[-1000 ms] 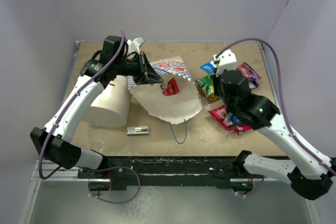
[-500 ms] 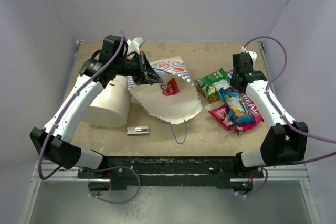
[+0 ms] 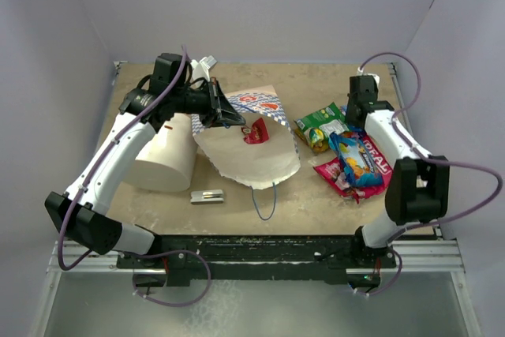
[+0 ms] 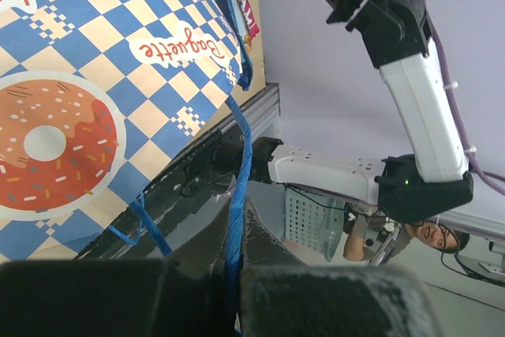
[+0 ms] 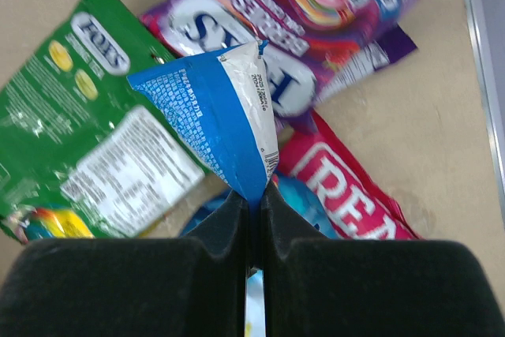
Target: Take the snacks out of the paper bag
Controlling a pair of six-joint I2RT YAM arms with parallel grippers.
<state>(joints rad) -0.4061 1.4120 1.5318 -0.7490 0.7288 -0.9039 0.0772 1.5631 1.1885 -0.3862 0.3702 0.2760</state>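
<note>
The green packet's edge (image 5: 144, 43) is to the left of my right gripper in the top view. I need to move toward it and let go of the blue-and-white packet (image 5: 213, 116), which is already outside the bag.
The paper bag (image 3: 248, 159) lies on its side mid-table, checkered band (image 4: 95, 76) toward the back. A red snack (image 3: 255, 130) lies inside the bag. My left gripper (image 4: 234, 230) (image 3: 226, 116) is shut on the bag's blue string handle (image 4: 239, 171), lifting that edge. At the right lie a green packet (image 3: 319, 122) (image 5: 71, 124), a purple one (image 5: 308, 5) and a red one (image 3: 338, 175) (image 5: 347, 195). Over this pile my right gripper (image 5: 254, 197) (image 3: 351, 124) is shut on the corner of a blue-and-white packet (image 5: 213, 116).
A plain white cylinder (image 3: 162, 159) stands left of the bag under my left forearm. A small grey clip (image 3: 207, 195) lies near the front edge. A loose blue handle loop (image 3: 264, 203) trails from the bag. Walls close the back and both sides.
My right arm has come down onto the back of the snack pile, bringing the blue-and-white packet with it. The bag's front edge and loose handle loop have shifted slightly. My left arm holds still.
</note>
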